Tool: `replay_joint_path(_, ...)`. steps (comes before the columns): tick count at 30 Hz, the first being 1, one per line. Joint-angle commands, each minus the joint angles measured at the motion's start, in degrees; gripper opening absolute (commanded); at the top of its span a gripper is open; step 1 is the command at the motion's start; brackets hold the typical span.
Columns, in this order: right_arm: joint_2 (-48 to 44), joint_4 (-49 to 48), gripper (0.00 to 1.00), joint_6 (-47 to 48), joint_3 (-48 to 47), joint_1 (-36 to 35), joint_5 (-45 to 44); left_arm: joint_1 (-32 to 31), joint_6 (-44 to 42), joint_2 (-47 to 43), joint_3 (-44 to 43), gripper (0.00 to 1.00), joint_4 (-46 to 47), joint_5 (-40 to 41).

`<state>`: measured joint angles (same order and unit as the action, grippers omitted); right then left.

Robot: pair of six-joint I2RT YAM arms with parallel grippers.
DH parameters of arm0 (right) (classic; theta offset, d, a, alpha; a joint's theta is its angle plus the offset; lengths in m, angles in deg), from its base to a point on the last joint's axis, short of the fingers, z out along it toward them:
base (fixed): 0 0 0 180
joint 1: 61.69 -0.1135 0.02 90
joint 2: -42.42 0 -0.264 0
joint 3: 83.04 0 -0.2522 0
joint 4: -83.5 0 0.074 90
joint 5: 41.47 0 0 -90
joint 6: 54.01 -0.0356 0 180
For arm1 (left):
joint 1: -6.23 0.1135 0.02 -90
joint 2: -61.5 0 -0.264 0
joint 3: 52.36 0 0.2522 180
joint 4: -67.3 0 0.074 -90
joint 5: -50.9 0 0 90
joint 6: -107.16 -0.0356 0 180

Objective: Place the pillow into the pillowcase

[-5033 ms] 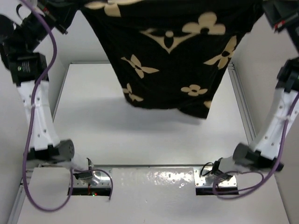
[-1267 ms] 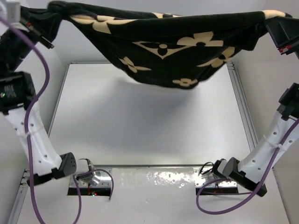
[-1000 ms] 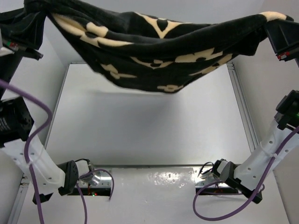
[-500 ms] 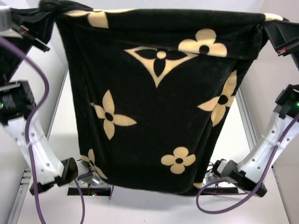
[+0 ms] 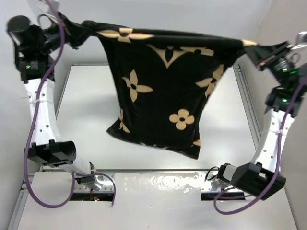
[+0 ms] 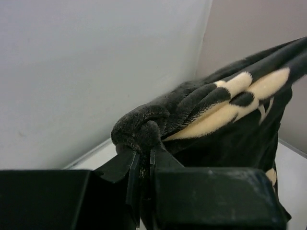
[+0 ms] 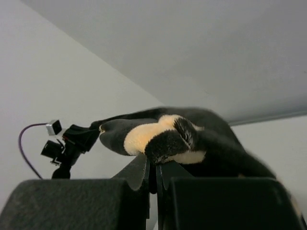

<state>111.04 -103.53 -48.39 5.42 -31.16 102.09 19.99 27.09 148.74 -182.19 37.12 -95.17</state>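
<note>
The pillowcase (image 5: 163, 91) hangs stretched in midair, so my left gripper should move toward the right gripper and down over the table's far part to release the pillowcase's corner.
The black pillowcase (image 5: 163, 91) with tan flower prints hangs in the air above the table, stretched between both arms. My left gripper (image 5: 79, 29) is shut on its upper left corner, the bunched black fabric (image 6: 144, 129) pinched between the jaws. My right gripper (image 5: 252, 48) is shut on its upper right corner, a black and tan fold (image 7: 168, 136) pinched between the jaws. The lower edge hangs loose near the table's front. The cream-yellow pillow shows as no separate thing in any view.
The white table (image 5: 86, 115) lies below, framed by a metal rail (image 5: 247, 103) at right. A reflective plate (image 5: 158, 184) sits between the arm bases at the near edge. White walls stand behind and at the sides.
Both grippers have kept hold of the corners while shaking the pillowcase: it sagged like a hammock, then swung out toward the near edge and was lowered, and now hangs farther back and narrower.
</note>
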Motion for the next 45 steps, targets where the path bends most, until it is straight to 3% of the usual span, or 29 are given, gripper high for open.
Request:
replay_joint_path(1,0.2,7.42,0.0,12.89,7.61,-5.8,-12.15,-3.89,-7.2,0.82,3.82,0.0,-2.81,7.99)
replay_joint_path(2,0.46,9.44,0.0,18.49,9.12,-11.66,-13.73,-5.92,-8.51,1.0,7.14,0.0,-4.56,8.69)
replay_joint_path(5,2.22,12.53,0.0,23.11,13.61,-17.41,-20.67,-10.59,-12.48,4.14,8.94,0.0,-5.28,14.31)
replay_joint_path(8,3.53,11.39,0.0,23.64,14.85,-15.59,-27.0,-9.81,-11.08,9.76,2.8,0.0,-4.15,19.94)
replay_joint_path(14,9.41,16.04,0.0,24.88,4.14,-10.05,-30.27,-10.93,-9.4,22.52,-16.18,0.0,-2.12,28.91)
replay_joint_path(18,10.39,19.91,0.0,25.22,1.75,-8.47,-33.86,-15.06,-9.58,26.22,-17.26,0.0,2.7,32.86)
replay_joint_path(24,6.8,26.15,0.0,28.57,12.37,-6.88,-43.97,-24.2,-16.15,36.4,-18.05,0.03,5.0,42.69)
replay_joint_path(25,6.79,26.85,0.05,27.87,15.17,-6.27,-45.02,-25.44,-17.74,39.99,-18.83,0.22,5.17,44.19)
replay_joint_path(26,6.79,26.95,0.21,28.3,16.07,-6.09,-45.99,-28.06,-20.37,41.85,-19.62,0.38,4.91,46.21)
replay_joint_path(27,7.31,26.78,0.56,30.91,16.17,-6.26,-46.52,-29.22,-21.52,44.04,-20.94,0.56,3.26,49.54)
replay_joint_path(28,7.84,30.86,0.91,35.47,14.77,-8.18,-50.1,-30.97,-23.97,48.24,-24.6,0.99,1.5,50.44)
replay_joint_path(29,8.72,32.64,0.99,38.12,12.67,-9.33,-50.57,-31.68,-24.78,49.68,-26.38,1.0,-0.26,51.41)
replay_joint_path(31,11.53,37.81,0.99,46.21,6.69,-12.67,-49.7,-32.39,-25.4,49.61,-26.67,1.0,-4.66,52.12)
replay_joint_path(34,12.68,40.74,0.99,54.65,2.2,-19.43,-51.09,-31.0,-25.32,39.38,-14.83,1.0,-5.11,46.69)
replay_joint_path(36,11.72,39.88,0.99,58.35,3.85,-24.44,-52.5,-29.59,-25.75,31.0,-6.64,1.0,-8.08,36.17)
replay_joint_path(37,11.45,38.22,0.99,59.84,6.47,-27.07,-52.77,-27.84,-28.28,28.88,-5.32,1.0,-15.58,28.03)
replay_joint_path(38,11.27,37.59,0.99,59.86,7.63,-27.1,-52.77,-27.3,-30.65,27.38,-5.13,1.0,-21.05,24.99)
replay_joint_path(41,13.72,39.95,0.99,60.74,9.92,-30.08,-53.38,-27.03,-41.96,22.37,-1.29,1.0,-36.0,21.45)
replay_joint_path(42,14.6,40.48,0.99,60.48,10.45,-31.82,-54.52,-27.29,-44.62,19.23,6.05,1.0,-42.05,21.01)
replay_joint_path(45,17.16,39.96,0.99,59.07,13.43,-33.59,-54.01,-28.96,-49.3,12.63,24.0,1.0,-42.64,18.91)
